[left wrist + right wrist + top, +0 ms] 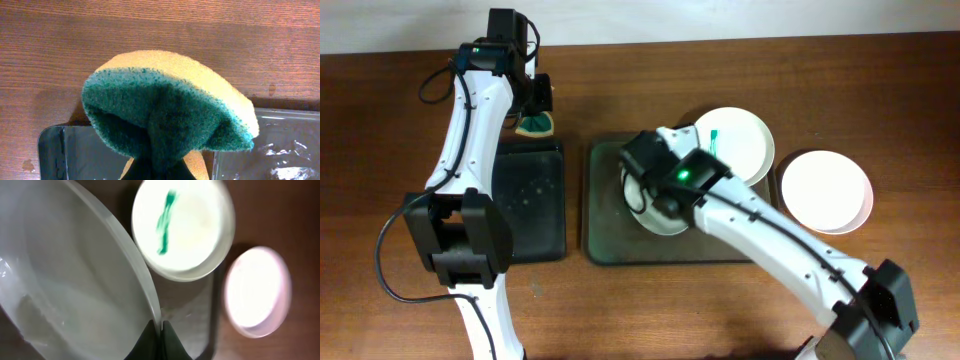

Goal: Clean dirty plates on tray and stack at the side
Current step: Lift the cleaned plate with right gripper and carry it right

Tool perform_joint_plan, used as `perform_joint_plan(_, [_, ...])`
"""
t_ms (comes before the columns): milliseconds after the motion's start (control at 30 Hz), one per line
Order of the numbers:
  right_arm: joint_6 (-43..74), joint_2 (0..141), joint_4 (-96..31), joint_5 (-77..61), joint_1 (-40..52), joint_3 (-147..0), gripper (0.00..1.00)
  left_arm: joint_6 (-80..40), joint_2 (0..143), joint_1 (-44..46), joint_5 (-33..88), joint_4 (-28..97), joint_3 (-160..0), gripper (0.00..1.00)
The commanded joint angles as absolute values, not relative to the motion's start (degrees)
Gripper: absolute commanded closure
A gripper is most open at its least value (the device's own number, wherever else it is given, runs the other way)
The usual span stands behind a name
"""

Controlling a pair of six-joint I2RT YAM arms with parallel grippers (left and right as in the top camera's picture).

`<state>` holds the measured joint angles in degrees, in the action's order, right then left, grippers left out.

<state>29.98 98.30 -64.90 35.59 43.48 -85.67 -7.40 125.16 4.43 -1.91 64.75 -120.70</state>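
The third, pale pink plate sits unmarked beside the tray. Next, my right gripper tilts up, swings past the smeared plate and lowers to release onto the unmarked one.
My right gripper is shut on the rim of a white plate, which sits over the olive-grey tray; the arm hides most of that plate overhead. A second plate with a green smear rests on the tray's far right corner. A third, pale pink plate lies on the table right of the tray, with no mark showing. My left gripper is shut on a yellow-and-green sponge, held above the far end of the black tray.
The narrow black tray lies left of the olive tray, with wet specks on it. Bare wood table lies behind both trays and to the far left. The right arm stretches across the table's front right.
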Motion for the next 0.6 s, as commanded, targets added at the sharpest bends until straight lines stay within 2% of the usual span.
perform_joint_plan(0, [30.92,97.47,-65.45,52.62,48.42,-88.33,0.96,-8.14,124.81,4.25,-1.23,64.79,-121.86,1.00])
perform_joint_plan(267, [30.85,97.47,-65.87,77.23,58.43,-88.42,0.96,-8.12,124.81,4.21,-1.23,64.77,-121.86,1.00])
perform_joint_plan(567, [30.87,97.47,-65.78,87.64,62.67,-88.42,0.96,-8.12,124.81,4.21,-1.26,64.77,-121.86,1.00])
